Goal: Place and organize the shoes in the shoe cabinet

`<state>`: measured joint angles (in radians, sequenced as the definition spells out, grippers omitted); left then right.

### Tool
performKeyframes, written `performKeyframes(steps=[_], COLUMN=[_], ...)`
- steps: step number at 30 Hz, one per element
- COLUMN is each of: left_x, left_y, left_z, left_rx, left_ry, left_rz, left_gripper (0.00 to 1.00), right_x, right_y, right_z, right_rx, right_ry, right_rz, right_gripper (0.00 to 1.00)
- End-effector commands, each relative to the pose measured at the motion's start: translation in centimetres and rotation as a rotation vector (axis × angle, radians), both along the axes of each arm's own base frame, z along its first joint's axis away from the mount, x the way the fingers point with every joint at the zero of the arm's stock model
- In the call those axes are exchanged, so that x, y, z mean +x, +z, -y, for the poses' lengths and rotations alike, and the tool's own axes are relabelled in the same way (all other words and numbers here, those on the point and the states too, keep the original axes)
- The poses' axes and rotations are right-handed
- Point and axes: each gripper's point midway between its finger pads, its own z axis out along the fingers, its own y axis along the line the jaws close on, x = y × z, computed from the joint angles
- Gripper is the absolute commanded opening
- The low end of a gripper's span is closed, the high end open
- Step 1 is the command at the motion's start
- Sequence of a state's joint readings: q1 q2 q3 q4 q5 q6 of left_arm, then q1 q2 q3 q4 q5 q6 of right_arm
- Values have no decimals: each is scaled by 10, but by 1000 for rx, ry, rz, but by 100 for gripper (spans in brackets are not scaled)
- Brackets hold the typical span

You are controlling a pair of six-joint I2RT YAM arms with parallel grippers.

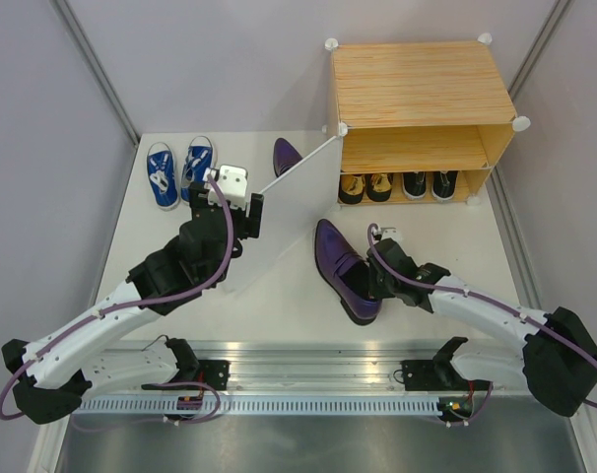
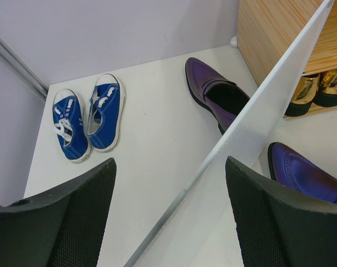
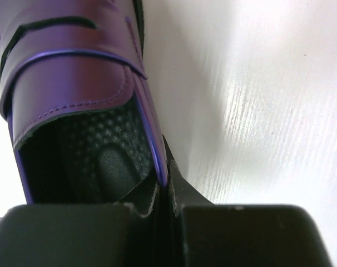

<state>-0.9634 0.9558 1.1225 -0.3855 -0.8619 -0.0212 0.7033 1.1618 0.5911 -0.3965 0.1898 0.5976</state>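
The shelf above the gold shoes is empty, and it is outward of my right gripper and higher. My right gripper will raise the purple shoe outward onto that shelf next and release it.
The shoe cabinet (image 1: pixel 417 89) stands at the back right with its white door panel (image 1: pixel 279 212) swung open to the left. Gold shoes (image 1: pixel 365 185) and black shoes (image 1: pixel 429 184) sit on its lower shelf. Blue sneakers (image 1: pixel 175 172) stand at the back left. One purple dress shoe (image 1: pixel 287 155) lies behind the door. My right gripper (image 1: pixel 374 279) is shut on the side wall of the other purple shoe (image 3: pixel 74 72) on the table. My left gripper (image 2: pixel 171 222) is open, its fingers on either side of the door's edge (image 2: pixel 241 133), not touching it.
Grey walls enclose the white table on the left, back and right. In the left wrist view the blue sneakers (image 2: pixel 88 117) and the far purple shoe (image 2: pixel 218 94) lie beyond the door. A metal rail (image 1: pixel 308 379) runs along the near edge.
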Motion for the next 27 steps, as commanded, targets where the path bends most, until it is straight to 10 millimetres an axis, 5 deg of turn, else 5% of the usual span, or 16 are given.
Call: performKeyframes(steps=[1, 17, 27], left_x=[0, -3, -2], left_y=[10, 13, 12], left_z=[-1, -3, -4], left_rx=[7, -2, 10], left_ry=[0, -5, 3], left_rz=[35, 45, 48], left_gripper=[83, 83, 84], right_x=[22, 21, 67], right_y=[23, 100, 172], right_z=[-10, 38, 73], right_rx=[68, 20, -17], right_ry=[-52, -194, -313], right_rz=[107, 275, 415], right_gripper=[1, 1, 1])
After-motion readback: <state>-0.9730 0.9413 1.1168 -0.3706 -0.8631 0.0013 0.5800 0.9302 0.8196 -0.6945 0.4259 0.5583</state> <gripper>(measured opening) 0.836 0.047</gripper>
